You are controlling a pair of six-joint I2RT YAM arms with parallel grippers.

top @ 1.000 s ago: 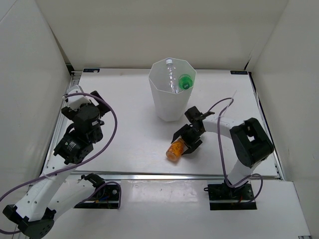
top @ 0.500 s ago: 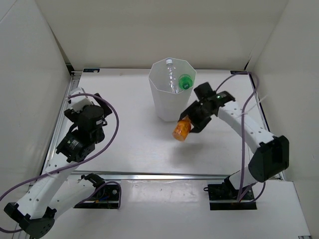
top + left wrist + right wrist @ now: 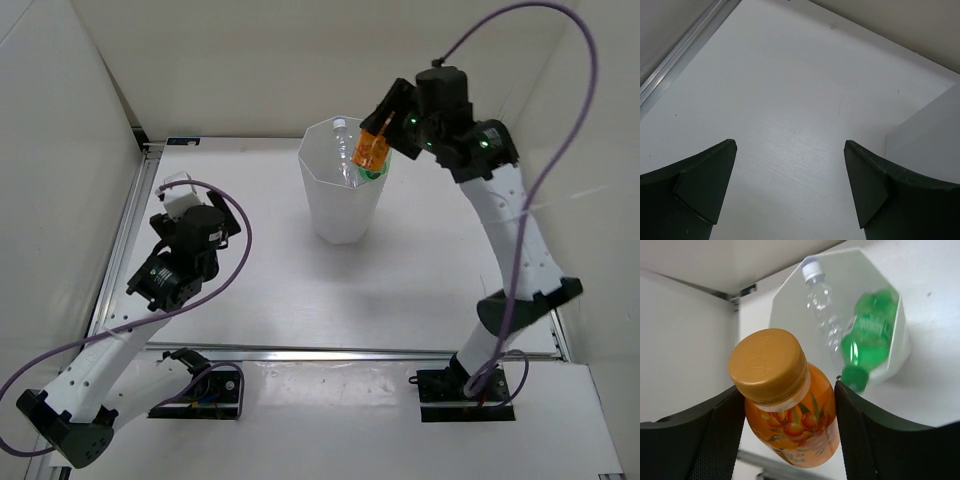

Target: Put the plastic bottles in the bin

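Observation:
The bin's opening (image 3: 337, 158) (image 3: 832, 322) is below my right gripper and to its left in the top view, so I will move that way, go down and let go of the bottle.
My right gripper (image 3: 380, 135) is raised high over the right rim of the white bin (image 3: 335, 215) and is shut on the orange bottle (image 3: 371, 152). In the right wrist view both fingers press the sides of the orange bottle (image 3: 790, 410), its gold cap toward the camera. Below it the bin (image 3: 902, 347) holds a clear bottle (image 3: 822, 305) and a green bottle (image 3: 867, 340), which also show in the top view as clear bottle (image 3: 345, 150) and green bottle (image 3: 375, 170). My left gripper (image 3: 790, 187) hangs open over bare table at the left, nothing between its fingers.
White walls enclose the table on three sides. A metal rail (image 3: 130, 235) runs along the left edge, and another (image 3: 330, 352) along the near edge. The bin's side (image 3: 925, 140) shows at the right of the left wrist view.
The right arm lifted the orange bottle from the table in front of the bin up over its rim. The left arm shifted slightly right, gripper still open.

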